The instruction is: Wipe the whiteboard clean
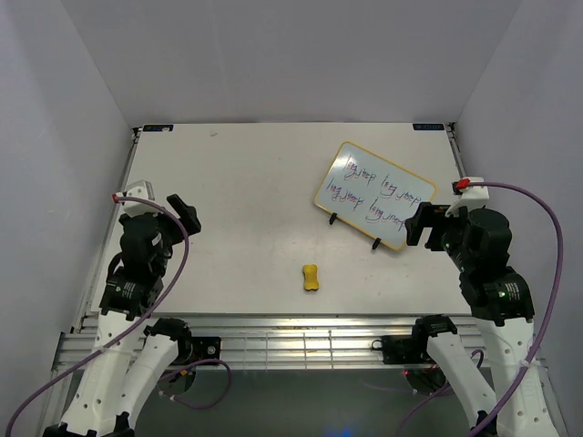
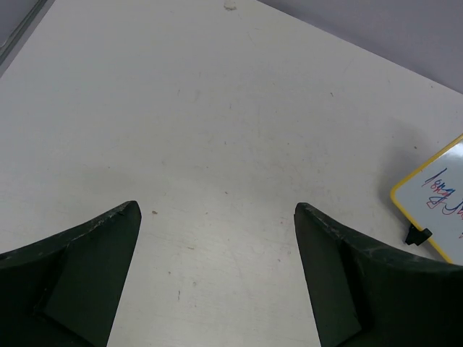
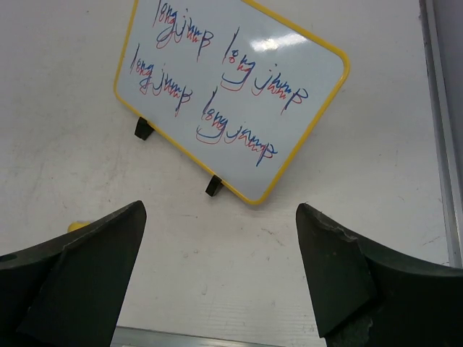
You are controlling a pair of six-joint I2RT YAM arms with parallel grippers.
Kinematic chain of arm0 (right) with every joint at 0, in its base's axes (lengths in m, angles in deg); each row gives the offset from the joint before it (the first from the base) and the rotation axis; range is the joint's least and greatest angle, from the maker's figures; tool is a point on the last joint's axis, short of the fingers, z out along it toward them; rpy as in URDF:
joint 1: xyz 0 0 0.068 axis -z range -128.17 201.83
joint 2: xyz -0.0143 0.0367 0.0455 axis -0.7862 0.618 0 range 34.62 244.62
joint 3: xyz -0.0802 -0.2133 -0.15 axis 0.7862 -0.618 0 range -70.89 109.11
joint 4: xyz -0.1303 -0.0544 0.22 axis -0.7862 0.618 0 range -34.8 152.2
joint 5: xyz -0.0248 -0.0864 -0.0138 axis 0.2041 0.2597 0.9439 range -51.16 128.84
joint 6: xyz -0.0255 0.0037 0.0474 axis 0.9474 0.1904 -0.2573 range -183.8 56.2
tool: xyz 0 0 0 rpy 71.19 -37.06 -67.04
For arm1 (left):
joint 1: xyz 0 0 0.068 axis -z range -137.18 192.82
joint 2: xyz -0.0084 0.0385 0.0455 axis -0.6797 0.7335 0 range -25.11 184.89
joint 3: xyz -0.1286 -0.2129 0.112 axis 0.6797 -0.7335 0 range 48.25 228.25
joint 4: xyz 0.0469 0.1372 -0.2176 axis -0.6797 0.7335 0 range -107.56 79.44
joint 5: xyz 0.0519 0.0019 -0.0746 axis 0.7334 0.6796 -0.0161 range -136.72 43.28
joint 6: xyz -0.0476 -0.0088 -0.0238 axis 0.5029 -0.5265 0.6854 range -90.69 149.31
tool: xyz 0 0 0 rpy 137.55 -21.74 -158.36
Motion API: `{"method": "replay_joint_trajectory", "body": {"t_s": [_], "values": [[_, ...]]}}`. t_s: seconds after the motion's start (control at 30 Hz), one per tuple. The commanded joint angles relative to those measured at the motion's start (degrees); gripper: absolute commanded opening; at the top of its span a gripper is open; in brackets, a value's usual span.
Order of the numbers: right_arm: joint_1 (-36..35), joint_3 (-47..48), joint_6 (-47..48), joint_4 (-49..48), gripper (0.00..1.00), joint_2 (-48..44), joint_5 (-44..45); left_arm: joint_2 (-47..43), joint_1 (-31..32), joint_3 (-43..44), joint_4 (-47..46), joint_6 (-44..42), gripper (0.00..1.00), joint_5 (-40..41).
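Observation:
The whiteboard's far edge is outward of my right gripper and clear of handwriting. My right gripper should swing outward next and turn to straddle and grip that edge.
The whiteboard lies tilted at the table's right back, white with a thin yellow frame, two black feet and blue and red handwriting; it also fills the top of the right wrist view, and its corner shows in the left wrist view. A small yellow peanut-shaped eraser lies near the front middle, apart from both arms. My right gripper hovers just off the board's near right corner, open and empty. My left gripper hangs open over bare table at the left.
White walls close in the table on three sides. A metal rail runs along the near edge by the arm bases. Purple cables loop from both arms.

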Motion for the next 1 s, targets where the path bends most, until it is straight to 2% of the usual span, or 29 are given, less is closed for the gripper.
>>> {"method": "replay_joint_trajectory", "body": {"t_s": [0.0, 0.1, 0.17, 0.27, 0.33, 0.43, 0.5, 0.6, 0.63, 0.77, 0.83, 0.97], "values": [[0.14, 2.04, 0.18, -2.72, 0.90, -0.89, 0.45, 1.13, -0.10, 0.02, 0.23, 0.44, 0.98, 1.09], [0.14, 1.34, -0.62, -4.03, 0.90, -0.54, 0.19, 1.57, -0.54, -0.06, 0.24, 0.70, 0.98, 0.04], [0.14, -2.43, -1.40, -7.71, 0.90, -1.06, -3.50, 1.92, -1.67, -0.24, 0.15, 1.58, 0.98, -1.09], [0.14, -9.46, -4.57, -20.79, 0.90, -2.90, -9.12, 3.06, -4.22, -0.24, -0.47, 2.45, 0.98, -3.64], [0.14, -10.62, -4.93, -26.07, 0.90, 0.32, -11.66, 3.59, -4.84, -0.33, -0.38, 2.64, 0.98, -4.35], [0.14, -3.61, -1.87, -21.65, 0.90, 13.40, -10.99, 3.77, -4.84, -0.59, -0.55, 2.64, 0.98, -5.67], [0.14, 4.64, -0.89, -18.64, 0.90, 20.00, -8.70, 4.03, -4.84, -0.77, -0.82, 2.37, 0.98, -6.46], [0.14, 14.74, 2.52, -17.84, 0.90, 34.66, -8.69, 5.26, -4.76, -0.77, -0.91, 1.58, 0.98, -7.43], [0.14, 14.78, 2.55, -17.84, 0.90, 34.71, -8.69, 5.44, -4.76, -0.85, -0.91, 1.58, 0.98, -7.43], [0.31, 28.98, 8.68, -12.57, 0.90, 48.21, -9.40, 6.49, -4.84, -0.76, -1.08, 0.97, 0.98, -9.27], [0.75, 33.39, 12.63, -8.98, 0.90, 51.92, -10.71, 6.93, -4.84, -0.94, -1.34, 0.62, 0.98, -10.50], [2.42, 43.06, 16.60, -1.86, 0.90, 63.25, -18.94, 7.81, -4.67, -1.55, -1.26, -0.09, 0.98, -12.00]]}}
